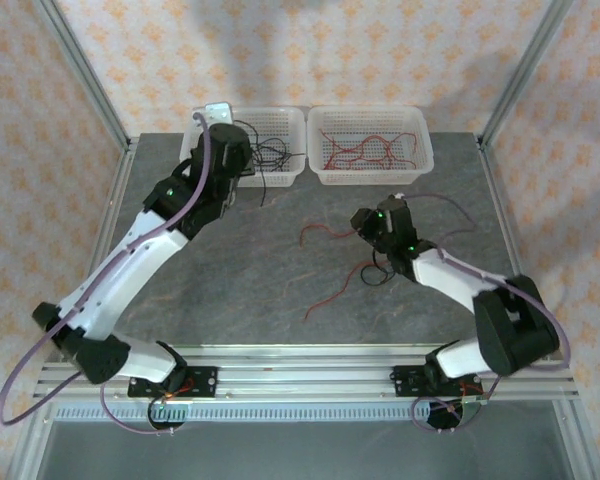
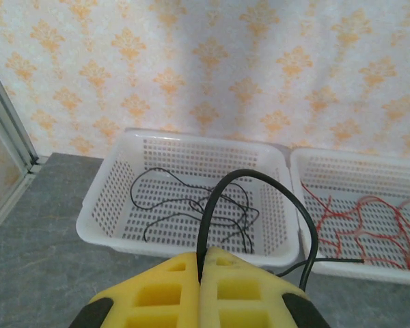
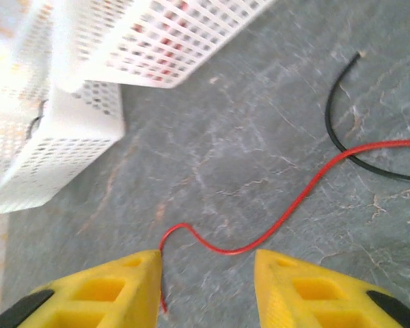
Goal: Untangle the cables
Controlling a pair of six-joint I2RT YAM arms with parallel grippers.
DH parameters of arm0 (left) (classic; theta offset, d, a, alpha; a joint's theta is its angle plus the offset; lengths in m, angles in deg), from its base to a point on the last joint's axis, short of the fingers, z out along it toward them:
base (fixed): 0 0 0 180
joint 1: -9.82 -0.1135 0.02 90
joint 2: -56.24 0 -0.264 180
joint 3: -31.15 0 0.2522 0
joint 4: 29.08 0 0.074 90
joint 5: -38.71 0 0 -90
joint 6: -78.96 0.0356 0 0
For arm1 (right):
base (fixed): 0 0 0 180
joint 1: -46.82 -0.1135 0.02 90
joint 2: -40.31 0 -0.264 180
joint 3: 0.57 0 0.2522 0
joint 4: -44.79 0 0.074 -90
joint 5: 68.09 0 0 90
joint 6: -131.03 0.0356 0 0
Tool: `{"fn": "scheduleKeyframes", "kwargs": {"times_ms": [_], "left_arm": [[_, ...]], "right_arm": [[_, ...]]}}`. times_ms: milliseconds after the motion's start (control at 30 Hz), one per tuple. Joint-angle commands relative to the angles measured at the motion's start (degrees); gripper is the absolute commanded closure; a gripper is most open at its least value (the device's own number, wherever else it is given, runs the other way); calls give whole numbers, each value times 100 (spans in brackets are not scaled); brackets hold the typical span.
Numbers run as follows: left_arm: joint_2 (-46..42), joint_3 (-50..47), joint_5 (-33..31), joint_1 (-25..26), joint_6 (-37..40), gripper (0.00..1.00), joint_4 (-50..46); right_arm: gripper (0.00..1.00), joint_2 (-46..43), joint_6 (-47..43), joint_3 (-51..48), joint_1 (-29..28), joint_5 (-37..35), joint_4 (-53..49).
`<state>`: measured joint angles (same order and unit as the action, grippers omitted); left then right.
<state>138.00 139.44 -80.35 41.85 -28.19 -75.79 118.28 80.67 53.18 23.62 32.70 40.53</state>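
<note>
My left gripper will move outward next, past the near rim of the basket holding black cables, and then it will go down and let go of its black cable inside.
My left gripper (image 2: 203, 263) is shut on a black cable (image 2: 260, 176), which arcs up out of the yellow fingertips and drops to the right. It hovers at the near rim of the left white basket (image 2: 102, 198), where more black cables (image 2: 184, 205) lie curled. From above, this gripper (image 1: 242, 160) is at that basket's front edge. My right gripper (image 3: 208, 263) is open just above the table. A red cable (image 3: 307, 195) runs between its fingers and lies on the table below the left fingertip (image 3: 147, 270). A black cable (image 3: 336, 130) crosses it further out.
The right white basket (image 1: 420, 150) holds several red cables (image 2: 355, 219). Loose red cables (image 1: 320, 232) (image 1: 330, 298) and a black cable (image 1: 375, 272) lie on the grey table near the right gripper (image 1: 365, 222). Metal frame posts stand at the table's corners.
</note>
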Motion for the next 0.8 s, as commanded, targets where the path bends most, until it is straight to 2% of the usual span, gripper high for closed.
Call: {"fn": "scheduleKeyframes", "kwargs": {"times_ms": [0,200,467,667,767], "left_arm": [[456,496,-91,-277,285,100,84],[1578,1546,391,-981,293,100,330],[3310,3033,964,-1737,45,100,387],[4180,3424,1724,-2148,-325,100,744],[4474,3411,1908,-2217,-423,100,875]], "right_arm": [[59,-636,-598,-197,-18,52,-773],[59,-1538,-729,-426,-35,178,-1280],[58,-1898,-694,-550,-88,171,-1570],[58,-1977,-683,-532,-106,78,-1709],[58,-1971,-676,-520,-106,23,-1749]]}}
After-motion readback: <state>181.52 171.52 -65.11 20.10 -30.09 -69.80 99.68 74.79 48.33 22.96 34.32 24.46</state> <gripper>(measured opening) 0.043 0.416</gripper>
